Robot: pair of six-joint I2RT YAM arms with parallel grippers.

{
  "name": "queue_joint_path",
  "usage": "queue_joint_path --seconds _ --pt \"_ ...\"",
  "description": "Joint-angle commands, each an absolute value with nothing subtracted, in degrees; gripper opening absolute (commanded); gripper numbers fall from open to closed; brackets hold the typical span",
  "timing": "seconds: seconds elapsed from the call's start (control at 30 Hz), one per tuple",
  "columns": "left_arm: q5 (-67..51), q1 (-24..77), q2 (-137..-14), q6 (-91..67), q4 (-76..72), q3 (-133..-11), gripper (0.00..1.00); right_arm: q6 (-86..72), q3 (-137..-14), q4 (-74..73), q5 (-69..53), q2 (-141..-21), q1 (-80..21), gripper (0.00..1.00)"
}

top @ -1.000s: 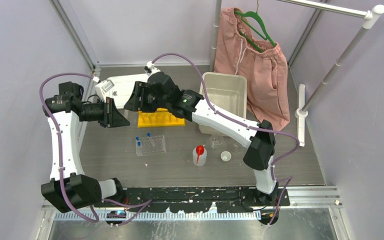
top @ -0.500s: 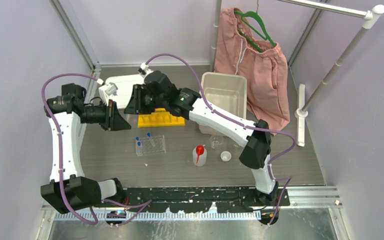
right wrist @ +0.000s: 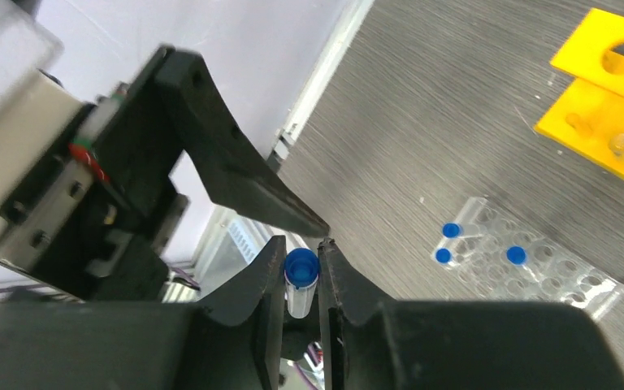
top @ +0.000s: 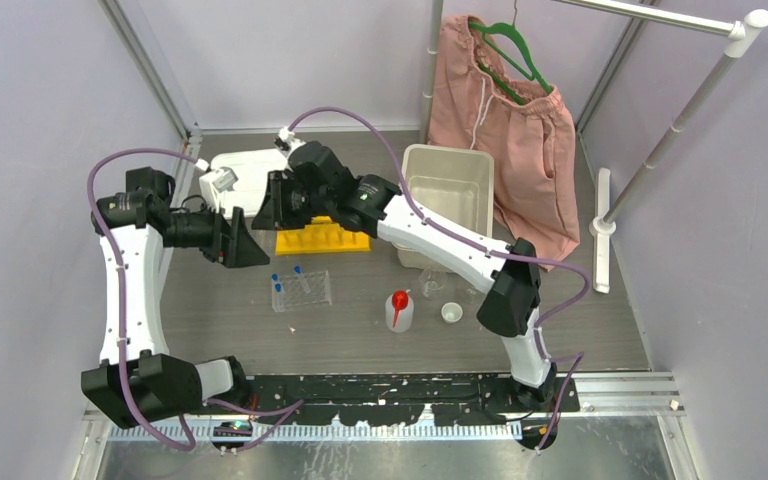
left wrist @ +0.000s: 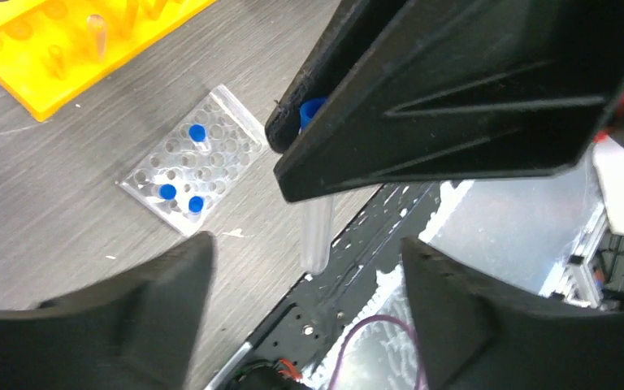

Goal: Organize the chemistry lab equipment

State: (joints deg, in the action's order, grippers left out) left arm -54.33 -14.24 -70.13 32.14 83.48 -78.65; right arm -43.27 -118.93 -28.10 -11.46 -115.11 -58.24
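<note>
My right gripper is above the open near holes of the clear grid rack. Next it should come back and down to them to release the tube where matching tubes stand.
My right gripper (right wrist: 301,248) is shut on a small blue-capped tube (right wrist: 301,276), holding it just below the cap. In the left wrist view that tube (left wrist: 317,231) hangs from the right gripper's black fingers (left wrist: 455,106). It sits in the wide gap of my left gripper (left wrist: 305,252), which is open and not touching it. Both grippers meet above the table's left side (top: 255,225). The clear grid rack (top: 302,291) holds three blue-capped tubes. The yellow tube rack (top: 320,238) lies behind it.
A red-spouted squeeze bottle (top: 398,310), a tiny white cup (top: 451,313) and small clear glassware (top: 433,283) stand right of centre. A white bin (top: 448,190) is at the back, a white box (top: 245,170) at the back left. Pink shorts (top: 515,130) hang at the right.
My left gripper has opened and let go of the tube. My right gripper has closed on the tube's top. The left arm has shifted slightly right.
</note>
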Motion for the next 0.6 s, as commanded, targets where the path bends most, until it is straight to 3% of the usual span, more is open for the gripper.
queue_joint_path --seconds 0.0,0.3,0.57 --pt "-51.1 -14.15 -69.1 27.21 78.92 -78.7 0.97 -38.03 -114.97 -27.59 -8.4 -108.84 -57.87 0.01" --pt "-42.32 -14.21 -69.73 17.12 72.11 -79.32 1.0 -23.23 -86.52 -9.59 11.92 -94.97 -61.38 0.01" --pt "-42.02 -14.22 -72.57 15.67 72.07 -79.42 1.0 -11.8 -67.64 16.01 21.7 -94.57 -68.07 0.01"
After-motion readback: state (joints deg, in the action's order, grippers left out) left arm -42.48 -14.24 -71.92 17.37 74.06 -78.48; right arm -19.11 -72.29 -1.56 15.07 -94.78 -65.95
